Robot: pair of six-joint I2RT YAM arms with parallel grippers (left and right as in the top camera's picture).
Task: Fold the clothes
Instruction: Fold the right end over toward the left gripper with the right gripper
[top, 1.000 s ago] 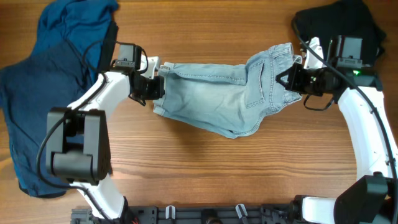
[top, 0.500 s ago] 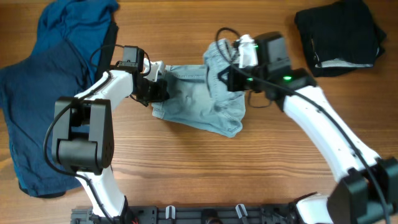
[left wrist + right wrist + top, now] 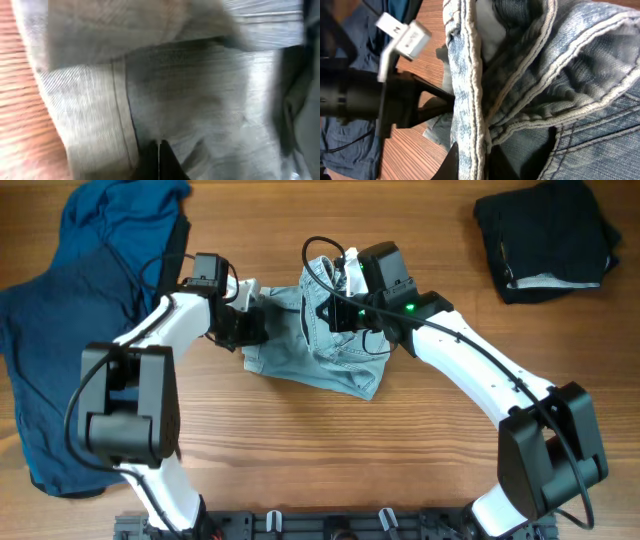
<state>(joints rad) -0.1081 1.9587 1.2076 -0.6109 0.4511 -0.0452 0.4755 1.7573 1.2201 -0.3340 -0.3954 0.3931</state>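
My left gripper should next lift up and toward the bare wood beside the dark blue garments, then open empty, because the held waistband crowds close beside its fingers.
The pale light-blue denim shorts [image 3: 335,355] lie folded over at the table's middle. My left gripper [image 3: 250,325] is shut, empty, near their left edge; in the left wrist view its fingertips [image 3: 159,162] press down on the denim [image 3: 200,100]. My right gripper [image 3: 330,310] is shut on the waistband and holds it over the left half; the right wrist view shows the stitched band [image 3: 470,100] between its fingers [image 3: 470,160]. Dark blue garments [image 3: 70,320] lie at the left, a black one [image 3: 545,240] at the far right.
Bare wooden table [image 3: 400,460] runs along the front. My left arm [image 3: 365,100] shows dark in the right wrist view, close to the right gripper. The dark blue pile reaches the table's left edge.
My right gripper has carried the shorts' right end leftwards over the left half, folding them. My left gripper has stayed shut near the left edge.
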